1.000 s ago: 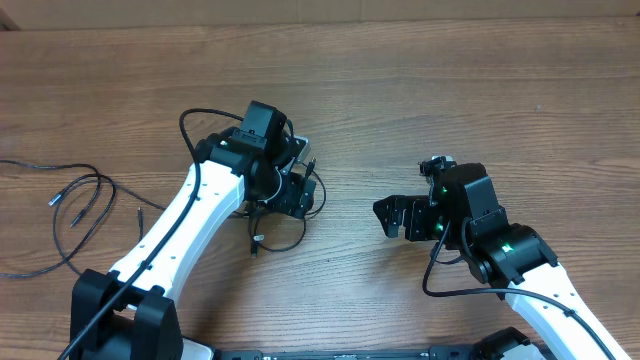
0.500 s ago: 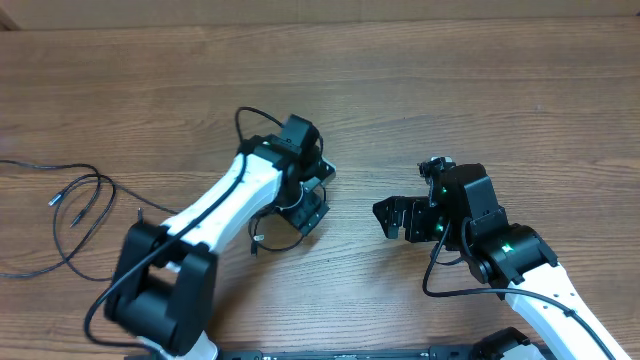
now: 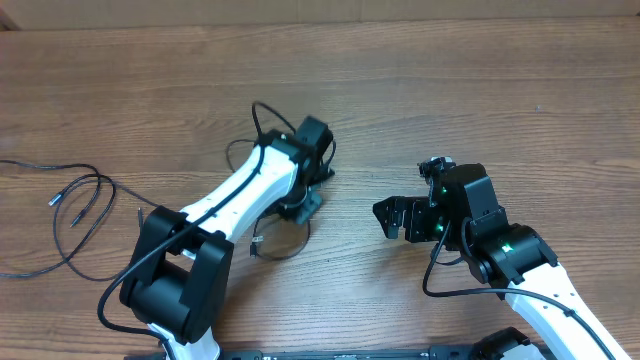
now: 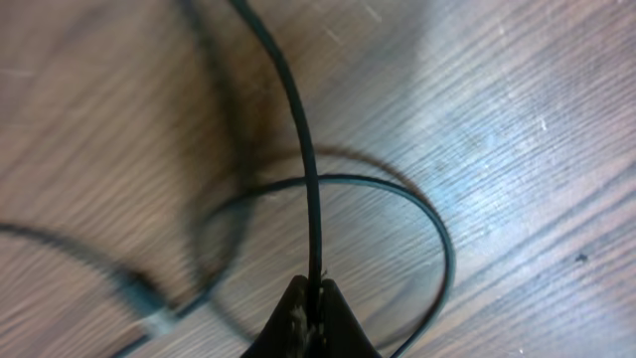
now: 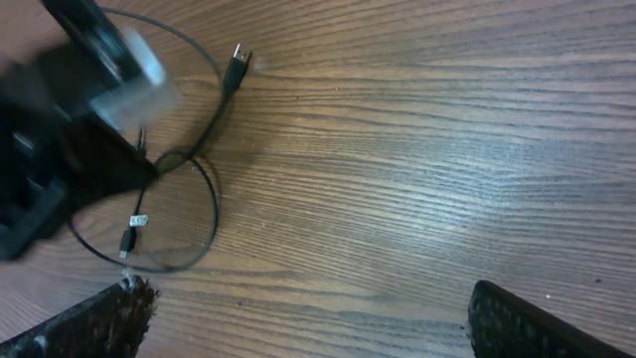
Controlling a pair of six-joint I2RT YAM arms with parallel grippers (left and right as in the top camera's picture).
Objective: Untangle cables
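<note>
I should lift my left gripper high up and to the left and let go of the cable, because the pinched piece of the cable crosses over the loop.
In the middle of the table lies a thin black cable (image 3: 281,243) in a loose loop. My left gripper (image 3: 304,206) is shut on it. In the left wrist view the jaws (image 4: 316,300) pinch one strand (image 4: 299,149) that runs up and away, with a loop (image 4: 441,244) curving behind it and a blurred plug tip (image 4: 151,320) at lower left. The right wrist view shows the same loop (image 5: 208,204) and a plug end (image 5: 238,58). More cables (image 3: 78,203) lie apart at the far left. My right gripper (image 3: 392,217) is open to the right of the loop, holding nothing.
The wooden table (image 3: 480,90) runs bare toward the back and right. The left arm (image 3: 240,195) reaches diagonally over the table's middle. In the right wrist view the left gripper body (image 5: 70,149) fills the upper left, above the cable loop.
The left arm swung right toward the table's middle and its gripper closed on a cable strand. The loop shifted with it. The right arm stayed still and open.
</note>
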